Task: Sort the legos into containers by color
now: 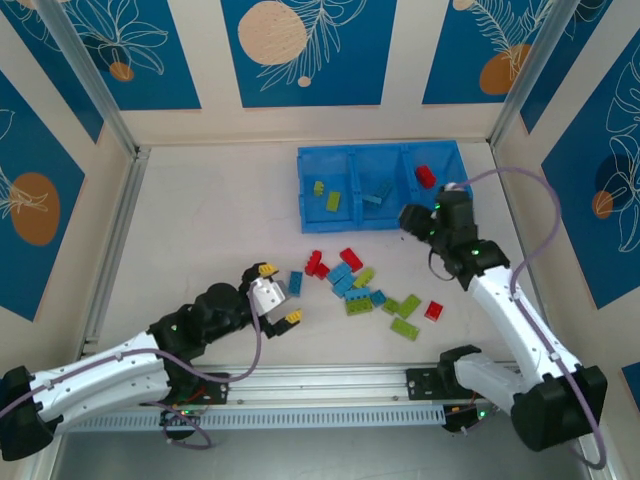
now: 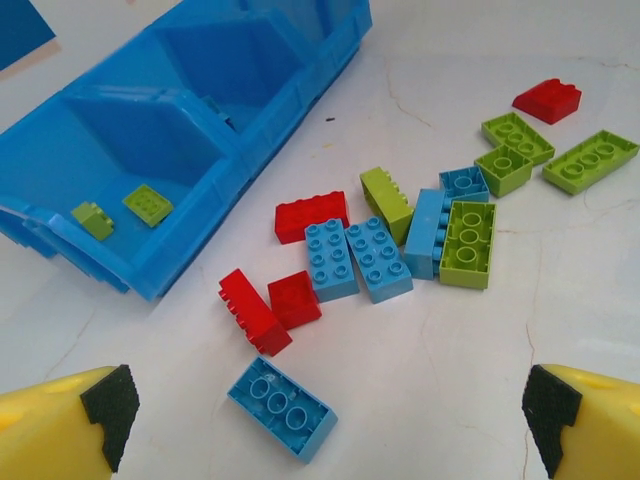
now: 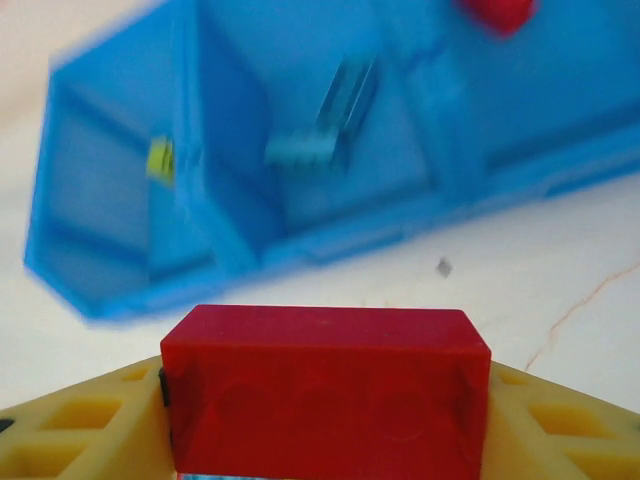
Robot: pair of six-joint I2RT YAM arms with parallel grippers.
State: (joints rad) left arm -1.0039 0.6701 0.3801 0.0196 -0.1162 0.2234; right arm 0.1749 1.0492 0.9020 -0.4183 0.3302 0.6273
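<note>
The right gripper will next carry this matching brick outward past the near side of the tray and let go of it, because the tray's section already holding a red brick (image 1: 433, 182) (image 3: 565, 80) is that way.
Several red, light blue and lime legos (image 1: 360, 285) lie scattered on the table in front of the blue tray (image 1: 306, 215). Its left compartment holds two lime bricks (image 2: 148, 204), the middle one two blue bricks (image 1: 378, 192), the right one a red brick (image 1: 426, 176). My left gripper (image 2: 330, 415) is open and well above the table. An upside-down blue brick (image 2: 282, 407) lies below its pads, nearer the left pad (image 2: 108, 408). My right gripper (image 3: 325, 420) is shut on a red brick (image 3: 325, 385), just before the tray's near wall (image 3: 400, 235).
The pile's nearest pieces are two red bricks (image 2: 268, 305) and two blue bricks (image 2: 357, 257) beyond the left gripper. A lone red brick (image 1: 434, 310) and lime bricks (image 1: 404, 318) lie to the right. Metal frame rails (image 1: 115, 240) border the table.
</note>
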